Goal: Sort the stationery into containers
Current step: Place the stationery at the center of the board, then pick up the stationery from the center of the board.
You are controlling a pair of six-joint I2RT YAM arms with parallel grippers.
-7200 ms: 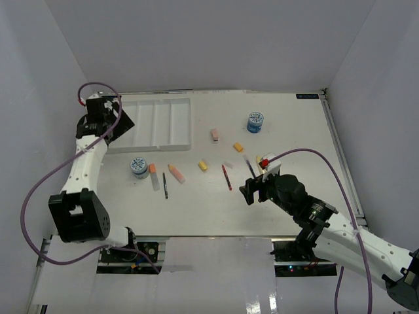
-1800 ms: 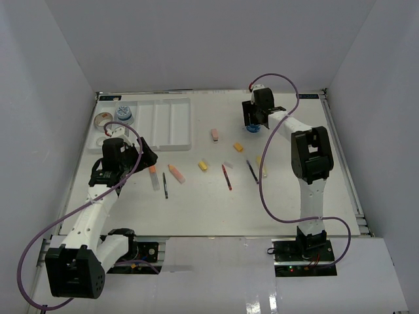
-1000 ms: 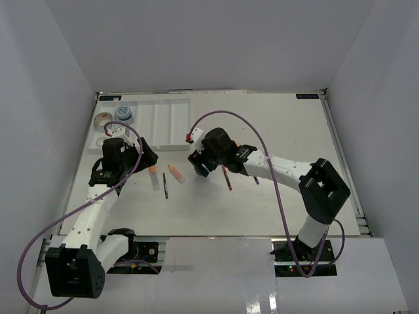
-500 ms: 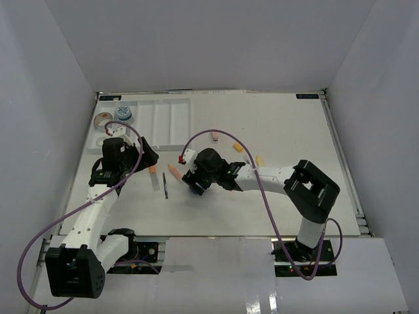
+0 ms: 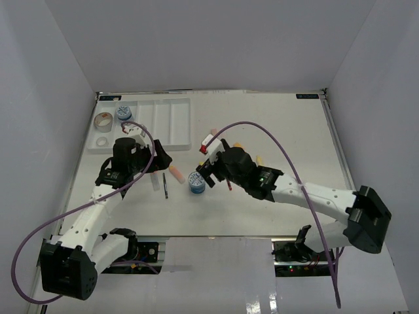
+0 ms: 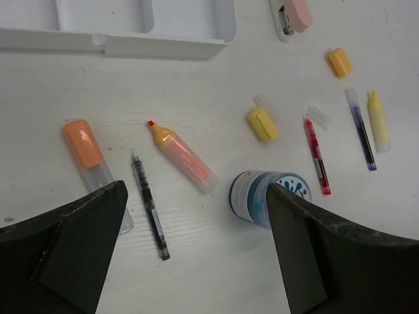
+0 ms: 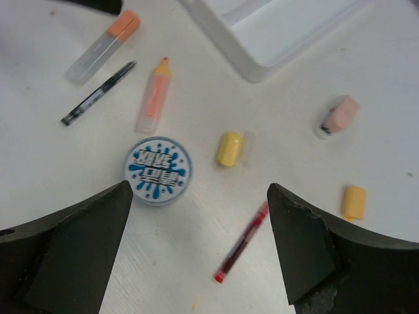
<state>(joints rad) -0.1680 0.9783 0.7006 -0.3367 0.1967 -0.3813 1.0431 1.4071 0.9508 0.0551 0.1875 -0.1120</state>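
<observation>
I will swing my left gripper to the right in the top view next and lower it around the blue-white round tub [image 5: 196, 182], because the tub is outside the white tray.
A blue-white round tub [image 5: 196, 182] stands on the table in the middle, among loose stationery. My right gripper [image 5: 204, 171] hovers just right of it, open and empty; in its wrist view the tub [image 7: 158, 170] lies beside the left finger and a red pen [image 7: 242, 242] sits between the fingers [image 7: 85, 242]. My left gripper [image 5: 159, 159] is open and empty over an orange marker [image 6: 182, 157] and a black pen [image 6: 150, 212], with the tub [image 6: 268, 198] by its right finger. The white tray [image 5: 171, 124] at the far left holds another tub [image 5: 123, 113] and a tape roll [image 5: 101, 120].
A yellow marker cap [image 7: 230, 148], a pink stapler [image 7: 339, 114], an orange marker cap [image 7: 354, 201] and an orange-capped marker [image 7: 105, 46] lie scattered around. A purple pen [image 6: 360, 127] and a yellow marker [image 6: 378, 121] lie further right. White walls enclose the table.
My right arm carried the tub from the far right to the table's middle, set it down and opened. My left arm shifted only slightly toward the middle.
</observation>
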